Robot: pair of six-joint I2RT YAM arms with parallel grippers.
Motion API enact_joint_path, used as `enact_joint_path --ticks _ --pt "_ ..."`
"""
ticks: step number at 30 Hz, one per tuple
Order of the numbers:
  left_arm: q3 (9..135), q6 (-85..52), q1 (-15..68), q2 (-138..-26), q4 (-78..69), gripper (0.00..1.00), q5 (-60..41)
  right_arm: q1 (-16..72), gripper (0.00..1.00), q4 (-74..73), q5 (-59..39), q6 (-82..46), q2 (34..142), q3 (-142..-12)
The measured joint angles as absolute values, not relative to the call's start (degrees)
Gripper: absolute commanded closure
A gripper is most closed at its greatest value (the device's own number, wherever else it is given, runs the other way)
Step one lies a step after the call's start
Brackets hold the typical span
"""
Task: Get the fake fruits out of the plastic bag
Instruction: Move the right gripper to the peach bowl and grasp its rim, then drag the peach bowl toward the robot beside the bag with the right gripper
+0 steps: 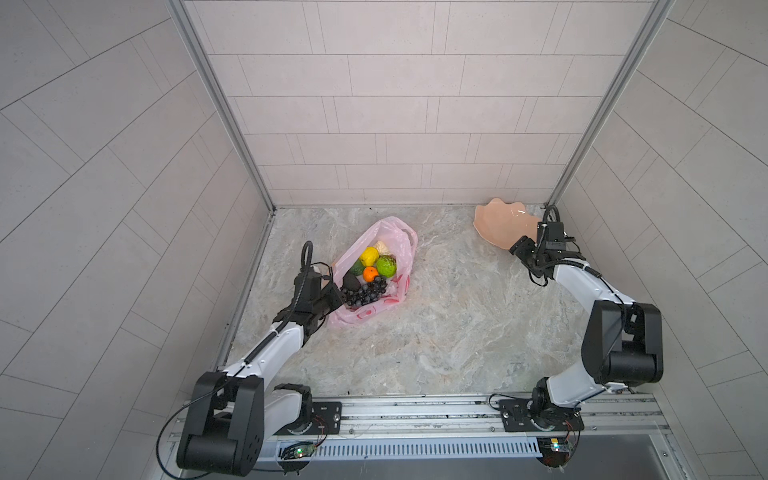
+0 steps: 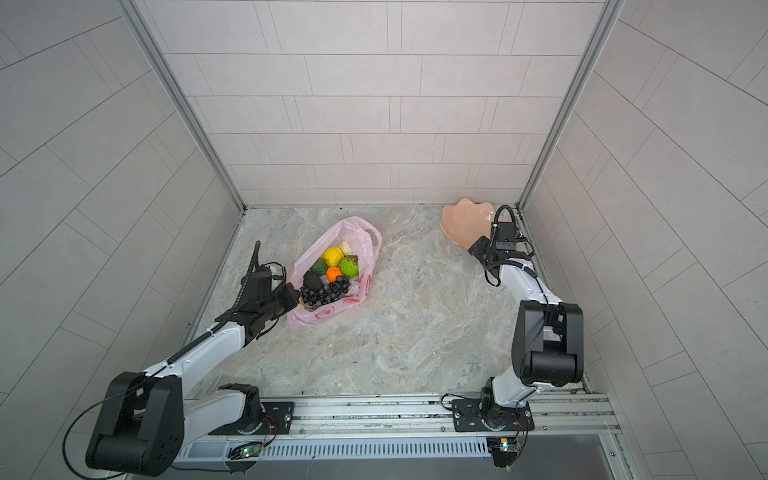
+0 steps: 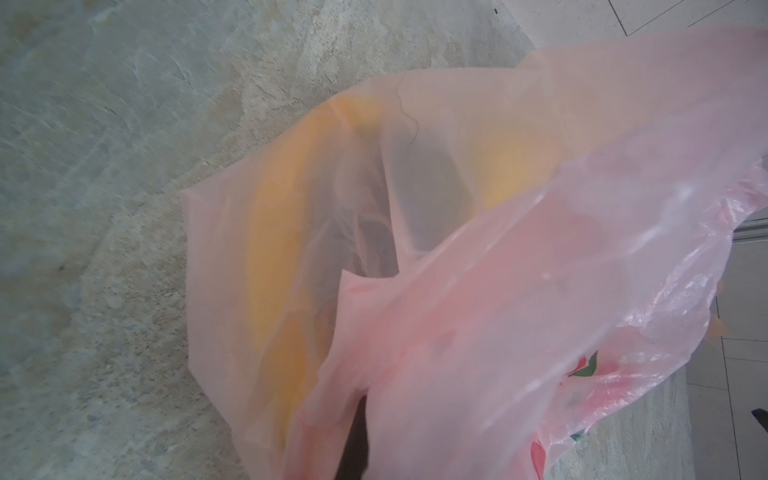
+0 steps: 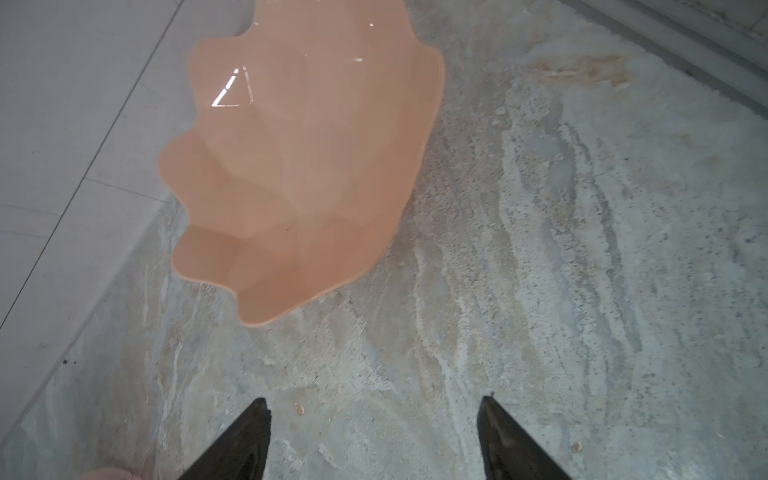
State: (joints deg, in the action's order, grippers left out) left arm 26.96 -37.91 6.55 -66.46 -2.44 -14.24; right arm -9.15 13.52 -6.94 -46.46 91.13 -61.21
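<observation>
I should next lower my right gripper and reach outward onto the near rim of the peach bowl (image 1: 507, 245) (image 4: 361, 276), because my open fingers are still short of the bowl's rim.
The pink plastic bag (image 1: 400, 237) (image 2: 366, 237) lies open on the marble floor, left of centre. Inside it show a yellow lemon-like fruit (image 1: 369, 256), a bumpy green fruit (image 1: 386, 266), an orange (image 1: 370, 274), a dark avocado (image 1: 351, 283), a grape bunch (image 1: 366, 293) and a cream pear (image 1: 382, 248). My left gripper (image 1: 335, 296) (image 2: 291, 296) is shut on the bag's near-left edge. In the left wrist view the bag's film (image 3: 540, 291) drapes over the jaws, and a yellow banana (image 3: 282, 257) shows through it. My right gripper (image 4: 374, 405) (image 1: 520, 246) stands open and holds nothing.
A peach scalloped bowl (image 1: 496, 224) (image 2: 463, 222) (image 4: 299, 166) sits in the back right corner, just beyond the right gripper. Tiled walls close in the back and both sides. The arms' mounting rail (image 1: 415, 409) runs along the front.
</observation>
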Motion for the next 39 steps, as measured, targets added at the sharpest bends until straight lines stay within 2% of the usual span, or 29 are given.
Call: enact_joint_path --ticks 14,18,29,39 --pt "27.0 -37.5 6.5 -67.7 -3.1 1.00 -14.6 -11.7 0.27 9.3 -8.8 -52.0 109.0 -74.6" --pt "27.0 -37.4 6.5 -67.7 -3.1 1.00 -14.2 -12.0 0.37 9.0 -9.3 -53.4 112.1 -76.0" --pt "27.0 -37.1 6.5 -67.9 -3.1 1.00 -13.9 -12.7 0.71 8.3 -13.2 -55.5 118.7 -80.4" --pt "27.0 -37.0 6.6 -67.7 -2.9 1.00 -12.8 -12.8 0.87 7.1 -15.0 -56.4 118.6 -79.8"
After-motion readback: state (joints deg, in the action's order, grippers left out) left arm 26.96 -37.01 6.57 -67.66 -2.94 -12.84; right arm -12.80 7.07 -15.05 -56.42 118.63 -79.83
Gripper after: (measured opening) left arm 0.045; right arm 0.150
